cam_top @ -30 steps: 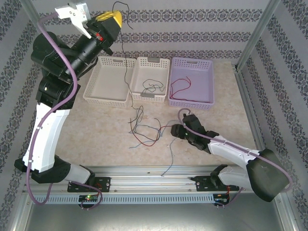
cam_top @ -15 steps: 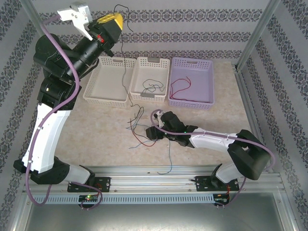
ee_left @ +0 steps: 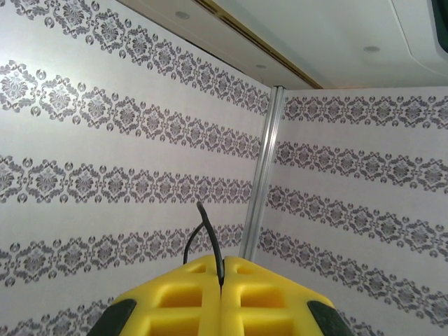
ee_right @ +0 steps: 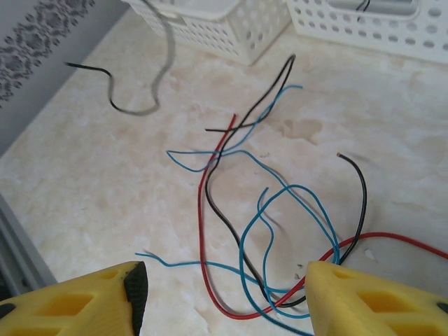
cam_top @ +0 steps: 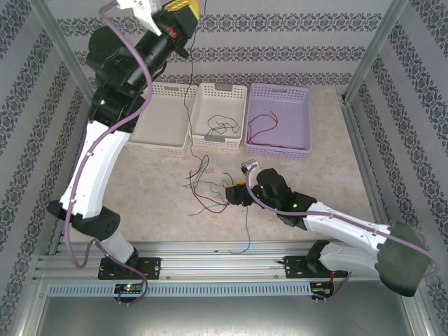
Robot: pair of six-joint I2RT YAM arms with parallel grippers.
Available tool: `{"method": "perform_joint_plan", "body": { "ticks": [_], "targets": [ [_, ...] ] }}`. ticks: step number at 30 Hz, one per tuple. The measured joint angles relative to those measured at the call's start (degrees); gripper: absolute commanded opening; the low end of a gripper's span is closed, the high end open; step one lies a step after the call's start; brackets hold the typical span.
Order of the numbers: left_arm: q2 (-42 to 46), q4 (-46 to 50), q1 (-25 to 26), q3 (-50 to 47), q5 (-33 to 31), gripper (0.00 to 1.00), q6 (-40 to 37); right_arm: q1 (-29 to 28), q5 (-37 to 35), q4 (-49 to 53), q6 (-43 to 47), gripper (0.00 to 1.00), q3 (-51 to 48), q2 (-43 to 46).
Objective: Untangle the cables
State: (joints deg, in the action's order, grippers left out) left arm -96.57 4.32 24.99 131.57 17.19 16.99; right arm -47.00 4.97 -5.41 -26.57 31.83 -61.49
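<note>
I will move my left gripper over the middle white basket (cam_top: 220, 117) and lower it to let go of the black cable inside, because a dark cable is already in there.
The cables (cam_top: 210, 187) lie as a loose tangle of red, blue and black wires on the table in front of the baskets. My right gripper (cam_top: 235, 194) hovers low at the tangle's right side, open. In the right wrist view a red cable (ee_right: 204, 210), blue cables (ee_right: 280, 203) and a black cable (ee_right: 225, 213) run between its spread yellow fingers (ee_right: 371, 301), none of them gripped. My left gripper (cam_top: 183, 7) is raised high at the back, shut on a black cable (ee_left: 208, 234) that hangs down over the left basket.
Three baskets stand in a row at the back: an empty white basket (cam_top: 157, 140), a white basket (cam_top: 241, 115) holding a dark cable, and a lilac basket (cam_top: 304, 119) holding a red cable. A blue cable (cam_top: 246, 234) trails toward the front rail (cam_top: 224, 255).
My left arm has swung to the right, carrying the black cable with it. My right gripper reached left over the tangle, then drew back slightly to the right.
</note>
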Motion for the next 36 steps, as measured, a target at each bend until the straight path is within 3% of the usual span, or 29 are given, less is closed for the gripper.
{"method": "perform_joint_plan", "body": {
  "ticks": [18, 36],
  "targets": [
    [-22.4, -15.5, -1.5, 15.9, -4.2, 0.0, -0.3, 0.0, 2.3, 9.8, 0.2, 0.62, -6.5, 18.8],
    [-35.4, -20.0, -1.9, 8.1, -5.5, 0.01, -1.2, 0.0, 3.7, 12.9, 0.0, 0.62, -9.5, 22.9]
  ]
}}
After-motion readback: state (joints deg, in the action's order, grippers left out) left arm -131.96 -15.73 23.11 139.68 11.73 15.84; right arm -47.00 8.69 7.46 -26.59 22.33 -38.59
